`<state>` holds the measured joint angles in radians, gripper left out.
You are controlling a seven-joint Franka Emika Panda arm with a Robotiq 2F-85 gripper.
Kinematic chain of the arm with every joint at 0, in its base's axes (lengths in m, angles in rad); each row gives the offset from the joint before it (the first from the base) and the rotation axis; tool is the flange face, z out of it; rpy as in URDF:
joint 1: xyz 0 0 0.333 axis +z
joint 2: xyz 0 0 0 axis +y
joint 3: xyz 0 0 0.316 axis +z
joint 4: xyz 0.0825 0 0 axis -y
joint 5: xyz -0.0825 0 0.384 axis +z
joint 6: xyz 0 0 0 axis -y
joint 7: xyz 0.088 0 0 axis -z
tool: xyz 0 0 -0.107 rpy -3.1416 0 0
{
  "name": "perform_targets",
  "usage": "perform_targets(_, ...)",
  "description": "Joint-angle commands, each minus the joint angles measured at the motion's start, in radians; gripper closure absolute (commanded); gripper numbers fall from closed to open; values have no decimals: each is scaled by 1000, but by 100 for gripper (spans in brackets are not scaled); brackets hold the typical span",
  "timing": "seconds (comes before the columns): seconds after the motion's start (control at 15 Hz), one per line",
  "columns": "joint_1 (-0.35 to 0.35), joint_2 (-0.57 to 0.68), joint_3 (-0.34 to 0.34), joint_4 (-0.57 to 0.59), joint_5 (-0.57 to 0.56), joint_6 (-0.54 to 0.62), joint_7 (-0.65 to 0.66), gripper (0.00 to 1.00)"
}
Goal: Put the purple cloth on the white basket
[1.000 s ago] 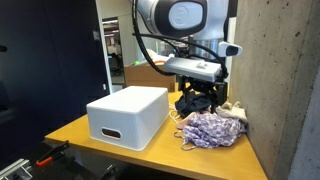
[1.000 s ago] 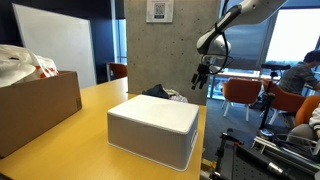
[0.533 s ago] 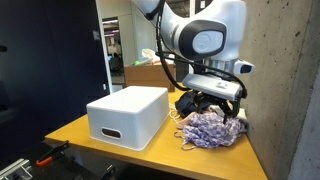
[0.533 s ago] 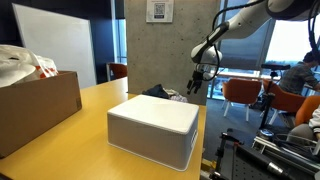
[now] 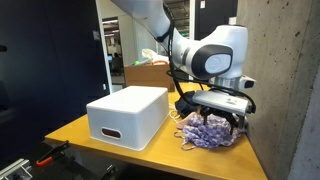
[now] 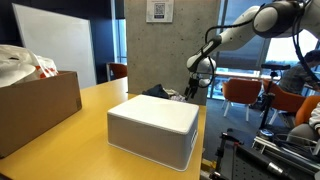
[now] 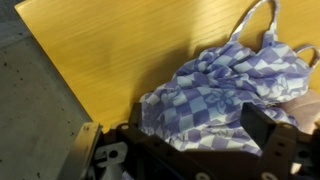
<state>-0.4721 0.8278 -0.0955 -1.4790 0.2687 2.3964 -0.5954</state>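
Observation:
Next, my open gripper should go down and toward the right in the wrist view, since the purple cloth's bunched middle (image 5: 204, 129) (image 7: 224, 112) lies below it and to that side.
The purple checked cloth (image 5: 212, 131) lies crumpled on the wooden table, to the right of the white basket (image 5: 127, 113), close to the concrete wall. In the wrist view the cloth (image 7: 228, 88) fills the space under and between my fingers. My gripper (image 5: 214, 114) is just above the cloth, open, with one finger on either side of the fabric (image 7: 200, 135). The fingers are not closed on it. In an exterior view the white basket (image 6: 155, 128) stands in front, and my gripper (image 6: 193, 88) is low behind it, where the cloth is mostly hidden.
A concrete wall (image 5: 290, 90) stands right beside the cloth. A brown cardboard box (image 6: 38, 108) with bags in it sits on the table's far side from the cloth. Orange chairs (image 6: 240, 95) stand beyond the table. The table edge (image 5: 160, 165) is near the basket.
My arm has moved over the cloth and come down, so the open gripper that was above and beside it is now lower but still hovers above it. The cloth and basket have not moved.

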Motion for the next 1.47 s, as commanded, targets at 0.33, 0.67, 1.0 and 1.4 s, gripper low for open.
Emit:
perform_targets(0.33,-43,-13,83,-47,6,86,-25,0)
perform_targets(0.67,-39,48,140,-26,-7,143,-13,0)
perform_targets(1.0,-43,3,153,-106,-6,145,-9,51)
perform_targets(1.4,-5,-33,123,-129,-28,164,50,95)
